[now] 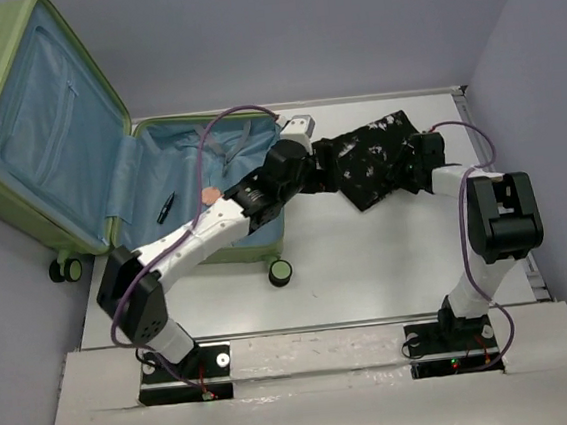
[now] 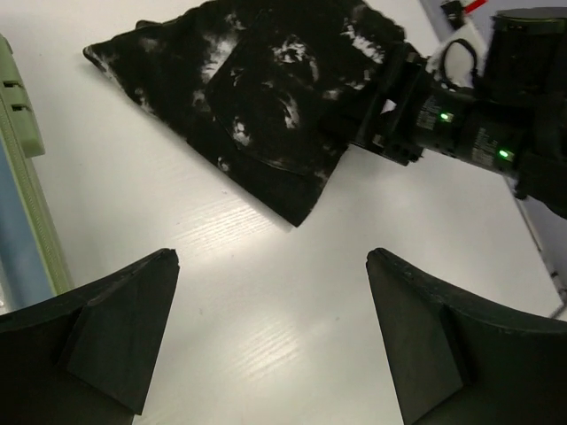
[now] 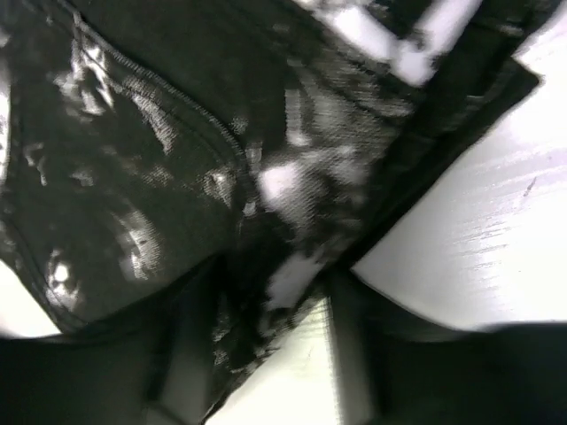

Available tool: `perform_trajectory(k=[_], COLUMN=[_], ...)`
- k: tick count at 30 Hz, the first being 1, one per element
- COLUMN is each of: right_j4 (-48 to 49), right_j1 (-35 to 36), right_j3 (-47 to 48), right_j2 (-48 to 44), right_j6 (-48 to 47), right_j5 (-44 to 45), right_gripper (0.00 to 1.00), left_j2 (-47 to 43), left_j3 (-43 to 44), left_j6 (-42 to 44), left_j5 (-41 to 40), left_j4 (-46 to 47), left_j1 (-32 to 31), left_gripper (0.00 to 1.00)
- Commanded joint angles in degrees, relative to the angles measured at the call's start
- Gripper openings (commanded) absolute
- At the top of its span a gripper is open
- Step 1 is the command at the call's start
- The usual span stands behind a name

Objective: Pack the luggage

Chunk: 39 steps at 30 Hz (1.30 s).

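My left gripper is going to swing outward next and go down onto the cloth's corner [image 1: 317, 144] [image 2: 97, 53] nearest the suitcase, which lies flat and free on the tabletop.
The luggage [image 1: 45, 135] is a light-green hard-shell suitcase lying open at the left, its blue-lined lid raised and its blue-lined base [image 1: 184, 172] flat on the table. A black-and-white patterned cloth [image 1: 369, 159] lies on the table right of it and also shows in the left wrist view [image 2: 275, 97]. My left gripper [image 2: 270, 257] is open and empty, hovering over bare table just short of the cloth's near corner. My right gripper [image 3: 270, 341] is at the cloth's right edge [image 3: 266, 177]. Its jaws stand apart with a fold of cloth between them.
A small dark pen-like object [image 1: 166, 206] and a pinkish item [image 1: 211, 193] lie in the suitcase base. A black wheel with a green hub [image 1: 281, 272] sticks out at the suitcase's near corner. The white table [image 1: 369, 265] ends at walls behind and right.
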Motion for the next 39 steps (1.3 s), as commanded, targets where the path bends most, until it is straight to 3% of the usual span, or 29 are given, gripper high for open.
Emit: perform_trajectory(k=[1, 2, 5, 9, 11, 13, 15, 16, 17, 21, 24, 28, 35, 39], right_j4=[4.3, 4.6, 5.8, 6.4, 6.8, 6.8, 6.6, 5.3, 4.5, 1.9, 1.5, 1.9, 4.7, 9.3], right_j1=[-0.3, -0.3, -0.3, -0.3, -0.3, -0.3, -0.3, -0.8, -0.8, -4.7, -12.1, -15.7, -15.7, -15.7], right_j3=[-4.0, -5.2, -10.9, -19.2, -24.5, -28.5, -30.0, -30.6, -30.6, -31.8, -32.6, -30.6, -24.7, -24.9], right_j2=[0.6, -0.3, -5.0, -13.9, -20.2, -25.5, -28.0, -30.0, -30.9, -35.0, -35.5, -31.7, -20.1, -16.0], right_j6=[2.2, 2.8, 4.4, 6.1, 7.0, 7.3, 7.0, 6.5, 6.2, 5.7, 5.3, 5.9, 5.2, 6.3], right_j5=[-2.5, -1.7, 1.1, 4.0, 5.0, 6.3, 6.4, 6.3, 6.9, 8.0, 5.0, 1.9, -4.8, -11.2], right_gripper=[0.42, 0.27, 0.16, 0.15, 0.15, 0.22, 0.41, 0.6, 0.72, 0.98, 1.0, 1.0, 0.99, 0.92], left_j2=[8.6, 10.8, 19.7, 29.2, 32.1, 33.4, 34.0, 34.6, 34.9, 36.4, 37.9, 41.4, 47.9, 48.1], left_j3=[10.6, 12.4, 20.5, 31.0, 32.0, 32.0, 31.2, 30.6, 30.5, 30.1, 30.2, 32.5, 36.6, 35.0], left_j6=[-0.5, -0.5, -0.4, -1.3, -2.2, -3.8, -5.0, -5.3, -5.4, -6.8, -7.6, -7.6, -8.8, -9.4], left_j5=[-6.3, -7.7, -11.0, -13.9, -12.4, -12.1, -12.8, -12.8, -12.9, -14.0, -14.5, -14.6, -11.6, -9.6], left_j4=[-2.2, -2.8, -6.4, -11.6, -12.2, -11.9, -11.5, -11.2, -11.3, -11.8, -11.6, -11.7, -10.6, -6.4], left_j1=[-0.7, -0.7, -0.7, -0.7, -0.7, -0.8, -0.8, -0.9, -0.8, -0.8, -0.8, -0.8, 0.3, 0.5], left_gripper=[0.99, 0.99, 0.99, 0.99, 0.99, 0.99, 0.99, 0.99, 0.99, 0.99, 0.99, 0.99, 0.99, 0.95])
